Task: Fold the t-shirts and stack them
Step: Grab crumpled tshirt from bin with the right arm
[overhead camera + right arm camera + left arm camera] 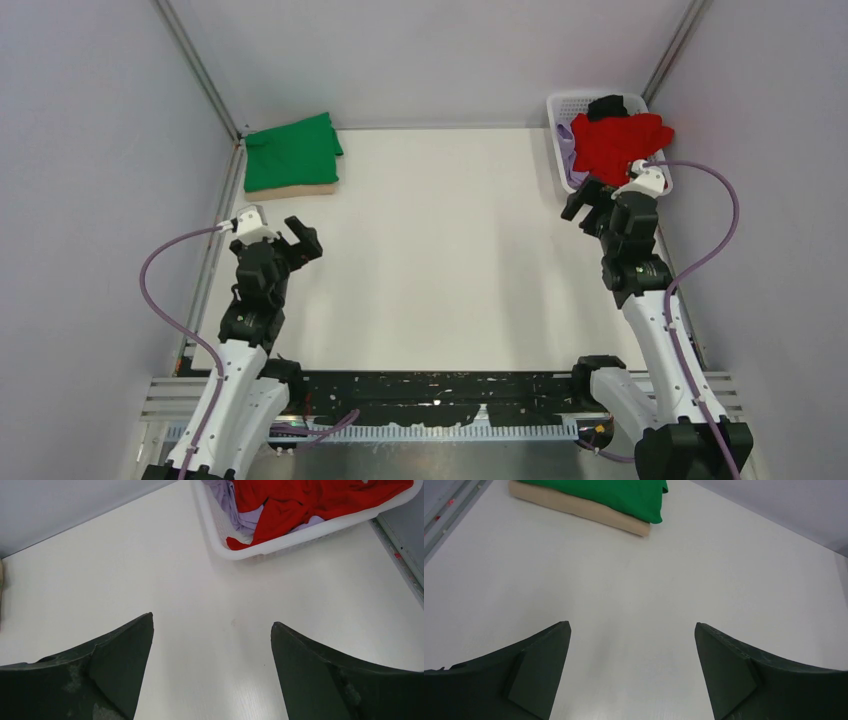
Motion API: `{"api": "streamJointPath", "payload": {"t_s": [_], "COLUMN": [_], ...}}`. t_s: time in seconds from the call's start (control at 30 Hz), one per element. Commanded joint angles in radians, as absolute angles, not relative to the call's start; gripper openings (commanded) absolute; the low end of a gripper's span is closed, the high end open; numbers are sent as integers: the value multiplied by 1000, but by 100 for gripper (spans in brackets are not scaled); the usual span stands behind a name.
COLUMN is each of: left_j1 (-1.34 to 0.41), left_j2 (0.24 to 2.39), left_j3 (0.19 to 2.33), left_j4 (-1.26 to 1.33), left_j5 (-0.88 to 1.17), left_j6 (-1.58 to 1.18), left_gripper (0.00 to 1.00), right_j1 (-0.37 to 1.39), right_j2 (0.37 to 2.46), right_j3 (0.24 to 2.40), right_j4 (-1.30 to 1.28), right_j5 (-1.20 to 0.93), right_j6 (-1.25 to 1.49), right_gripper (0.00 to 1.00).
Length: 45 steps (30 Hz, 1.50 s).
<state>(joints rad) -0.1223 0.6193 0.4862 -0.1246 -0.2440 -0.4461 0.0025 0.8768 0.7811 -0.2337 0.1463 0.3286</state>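
My right gripper moves outward over the basket next, then down onto the red t-shirt's near half, because this shirt lies on the lavender garment.
A folded green t-shirt lies on a folded tan t-shirt at the back left of the table; the pair also shows in the left wrist view, green on tan. A crumpled red t-shirt lies in a white basket at the back right, over a lavender garment and beside a black one. The red shirt also shows in the right wrist view. My left gripper is open and empty above the table. My right gripper is open and empty, just in front of the basket.
Grey walls close in the table on the left, back and right. Metal rails run along the left and right table edges. A black slotted panel lies along the near edge between the arm bases.
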Motion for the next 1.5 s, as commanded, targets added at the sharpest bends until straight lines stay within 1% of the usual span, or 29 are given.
{"api": "streamJointPath", "payload": {"t_s": [0.0, 0.17, 0.27, 0.37, 0.4, 0.43, 0.47, 0.6, 0.63, 0.73, 0.83, 0.97, 1.07, 1.3, 1.43, 1.47], "left_j1": [-123, -123, -122, -122, -122, -121, -122, -121, -121, -121, -122, -121, -122, -122, -122, -122], "left_j2": [615, 626, 641, 650, 651, 650, 651, 651, 653, 656, 658, 663, 666, 671, 663, 662], "left_j3": [526, 523, 536, 545, 545, 545, 544, 550, 554, 565, 566, 569, 564, 573, 572, 571], "left_j4": [-112, -89, -94, -108, -112, -113, -117, -128, -132, -146, -150, -162, -160, -164, -171, -170], "left_j5": [-265, -261, -273, -291, -293, -301, -305, -318, -322, -330, -341, -350, -355, -365, -373, -375], "left_j6": [-449, -437, -433, -430, -429, -429, -430, -430, -429, -426, -425, -422, -422, -413, -414, -414], "left_gripper": [99, 99, 99, 99, 99, 99, 99, 99, 99, 99, 99, 99, 99, 99, 99, 99], "right_j1": [0, 0, 0, -19, -27, -47, -69, -124, -131, -157, -162, -185, -206, -228, -230, -229], "right_j2": [889, 964, 1071, 1281, 1329, 1424, 1514, 1783, 1823, 2009, 2119, 2174, 2183, 2265, 2312, 2318], "right_j3": [823, 895, 1016, 1232, 1327, 1371, 1466, 1730, 1771, 1992, 2120, 2177, 2160, 2140, 2153, 2154], "right_j4": [-200, -128, -155, -234, -256, -298, -347, -437, -449, -535, -571, -597, -616, -611, -612, -613], "right_j5": [135, 128, 247, 326, 323, 298, 278, 261, 266, 253, 253, 320, 349, 255, 207, 206], "right_j6": [317, 221, 223, 223, 226, 227, 236, 269, 264, 242, 196, 171, 172, 121, 114, 120], "right_gripper": [95, 95, 95, 95, 95, 95, 95, 95, 95, 96, 96, 96, 95, 100, 94, 89]}}
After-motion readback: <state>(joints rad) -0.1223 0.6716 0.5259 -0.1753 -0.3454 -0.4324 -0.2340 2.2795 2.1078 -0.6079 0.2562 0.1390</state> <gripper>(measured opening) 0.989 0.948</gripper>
